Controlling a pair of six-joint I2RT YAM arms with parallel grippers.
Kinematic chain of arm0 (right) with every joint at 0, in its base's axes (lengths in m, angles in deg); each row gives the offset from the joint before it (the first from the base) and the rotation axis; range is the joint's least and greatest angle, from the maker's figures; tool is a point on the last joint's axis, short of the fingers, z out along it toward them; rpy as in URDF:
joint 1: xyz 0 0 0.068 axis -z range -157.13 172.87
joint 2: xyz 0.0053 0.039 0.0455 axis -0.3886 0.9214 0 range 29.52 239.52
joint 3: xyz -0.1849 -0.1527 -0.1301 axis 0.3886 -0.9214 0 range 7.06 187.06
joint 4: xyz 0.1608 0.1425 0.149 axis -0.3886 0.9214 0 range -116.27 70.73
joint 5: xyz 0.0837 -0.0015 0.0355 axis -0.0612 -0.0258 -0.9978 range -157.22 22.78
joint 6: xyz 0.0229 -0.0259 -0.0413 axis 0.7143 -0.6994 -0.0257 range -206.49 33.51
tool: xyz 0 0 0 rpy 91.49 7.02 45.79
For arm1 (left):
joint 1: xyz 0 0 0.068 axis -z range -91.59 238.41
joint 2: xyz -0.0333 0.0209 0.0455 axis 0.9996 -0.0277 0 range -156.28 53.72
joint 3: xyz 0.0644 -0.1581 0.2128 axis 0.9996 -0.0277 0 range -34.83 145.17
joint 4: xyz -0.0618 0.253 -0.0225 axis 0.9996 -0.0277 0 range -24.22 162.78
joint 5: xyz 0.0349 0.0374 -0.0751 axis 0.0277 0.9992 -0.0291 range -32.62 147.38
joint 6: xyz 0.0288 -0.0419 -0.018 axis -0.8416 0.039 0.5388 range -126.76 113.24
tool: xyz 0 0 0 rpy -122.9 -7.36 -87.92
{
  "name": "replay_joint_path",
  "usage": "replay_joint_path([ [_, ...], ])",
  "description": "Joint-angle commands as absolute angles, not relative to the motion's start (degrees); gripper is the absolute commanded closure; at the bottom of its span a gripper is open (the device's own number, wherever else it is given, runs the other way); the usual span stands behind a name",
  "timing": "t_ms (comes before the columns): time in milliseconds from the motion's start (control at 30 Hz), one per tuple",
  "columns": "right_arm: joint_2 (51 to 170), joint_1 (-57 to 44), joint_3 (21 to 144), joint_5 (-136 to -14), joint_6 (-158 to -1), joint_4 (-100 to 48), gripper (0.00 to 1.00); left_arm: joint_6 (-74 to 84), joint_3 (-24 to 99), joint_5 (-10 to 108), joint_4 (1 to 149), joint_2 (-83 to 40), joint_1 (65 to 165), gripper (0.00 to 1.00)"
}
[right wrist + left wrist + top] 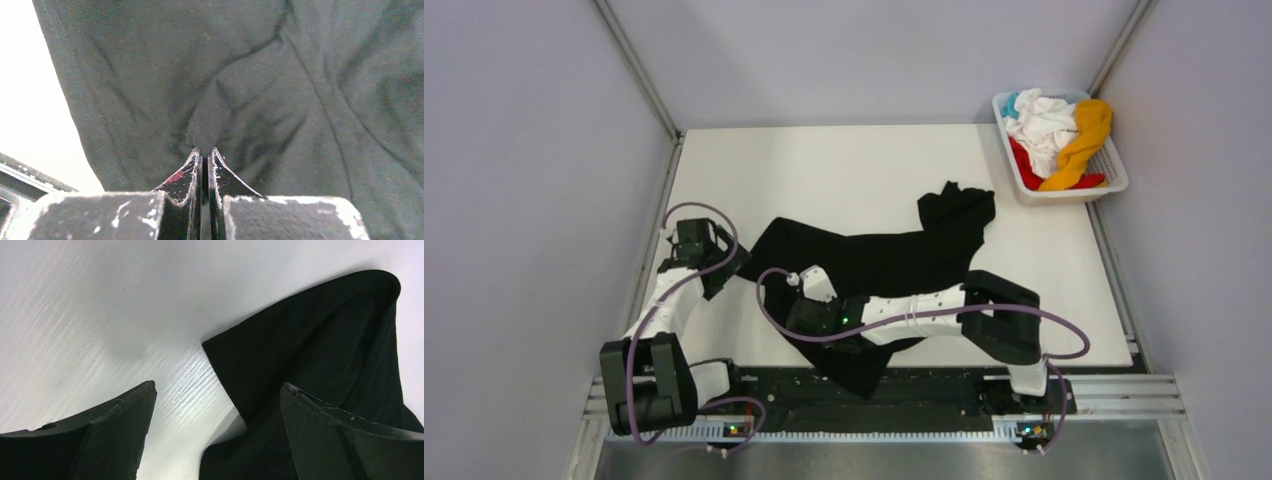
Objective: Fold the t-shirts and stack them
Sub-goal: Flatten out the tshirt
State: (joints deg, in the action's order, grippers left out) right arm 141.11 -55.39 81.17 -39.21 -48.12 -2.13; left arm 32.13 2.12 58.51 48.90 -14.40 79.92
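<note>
I should next move my left gripper outward and to the right in the top view, onto the black t-shirt's pointed left corner, because that corner is beyond my open fingers.
The black t-shirt (894,255) lies crumpled across the middle of the table, and one end hangs over the near edge. My right gripper (204,150) is shut on a small raised fold of this black t-shirt (210,120); from above, the right gripper (809,305) sits on the shirt's near left part. My left gripper (217,390) stands wide open just above the table, with a folded edge of the black t-shirt (310,345) in front of its right finger (325,430). In the top view the left gripper (721,262) is beside the shirt's left end.
A white slatted basket (1114,182) at the far right corner holds a white t-shirt (1044,125), an orange-yellow one (1084,140), a red one (1029,165) and a light blue one (1012,103). Bare white table (824,170) lies beyond the black shirt. Grey walls enclose the table.
</note>
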Motion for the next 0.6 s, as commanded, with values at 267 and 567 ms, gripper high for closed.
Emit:
replay_joint_path([
  [267, 112.9, -45.61, 68.85, -29.02, -56.19, 0.1, 1.0, 30.1, 6.52, 52.2, 52.08, -24.63, 79.62, 0.08],
  [567, 98.18, -36.11, 60.06, -24.95, -58.45, -0.74, 1.0, 30.0, 11.72, 45.54, 53.67, -37.14, 80.54, 0.35],
])
